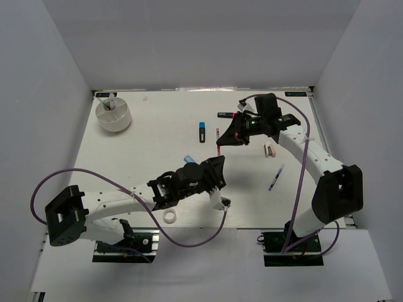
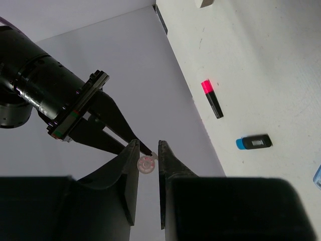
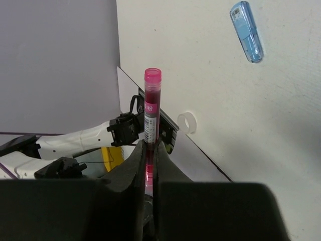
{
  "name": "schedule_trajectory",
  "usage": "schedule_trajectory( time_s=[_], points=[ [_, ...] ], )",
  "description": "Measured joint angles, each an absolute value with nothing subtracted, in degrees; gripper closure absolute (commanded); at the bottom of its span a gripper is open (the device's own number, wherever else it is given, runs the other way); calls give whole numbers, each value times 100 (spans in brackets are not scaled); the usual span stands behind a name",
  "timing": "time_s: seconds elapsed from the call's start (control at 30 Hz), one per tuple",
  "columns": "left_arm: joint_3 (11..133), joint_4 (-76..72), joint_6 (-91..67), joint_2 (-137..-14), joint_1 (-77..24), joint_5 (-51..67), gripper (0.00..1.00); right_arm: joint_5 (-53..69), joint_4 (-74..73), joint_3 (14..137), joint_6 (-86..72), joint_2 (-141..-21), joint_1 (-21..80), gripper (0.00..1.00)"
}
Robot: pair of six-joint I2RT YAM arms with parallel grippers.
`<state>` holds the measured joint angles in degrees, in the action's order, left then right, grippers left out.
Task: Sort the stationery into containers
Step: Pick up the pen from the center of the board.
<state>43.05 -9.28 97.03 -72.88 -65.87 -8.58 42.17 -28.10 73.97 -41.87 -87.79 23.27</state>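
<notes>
I will carry the pink-red pen [image 1: 218, 141] next with my left gripper, outward and to the left in the top view, and let go of it over the white tub [image 1: 113, 124], since items already stand inside the tub.
A pink-red pen [image 1: 218, 141] hangs above the middle of the table, held crosswise by my right gripper [image 1: 221, 139], which is shut on its barrel. In the right wrist view the pen [image 3: 153, 100] stands up out of that gripper [image 3: 152, 145]. My left gripper [image 1: 220, 162] meets it from the near side. The pen's round end [image 2: 145, 164] sits between the left gripper's [image 2: 148, 143] narrow jaws, which are shut on it. The white tub [image 1: 113, 124] stands at the far left with items inside.
On the table lie a blue-ended marker [image 1: 201, 131], a pink-ended marker [image 1: 225, 116], a translucent blue tube [image 1: 187, 158], a white tape ring [image 1: 169, 217] and a blue pen [image 1: 276, 177]. Purple cables loop near both arm bases. White walls enclose the table.
</notes>
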Motion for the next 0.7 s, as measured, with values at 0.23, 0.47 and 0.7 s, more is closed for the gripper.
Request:
schedule_trajectory(
  time_s=[0.23, 0.47, 0.7],
  points=[
    [4270, -1020, 9590, -7266, -6608, -884, 100, 4541, -2508, 7201, -4331, -8770, 2287, 31],
    [4263, -908, 9096, -6982, -6764, -1177, 100, 4652, -2429, 7408, -4154, -8890, 1739, 14],
    [6289, 366, 6600, -8189, -6718, -2220, 100, 4093, -2714, 8818, -2956, -9426, 491, 11]
  ],
)
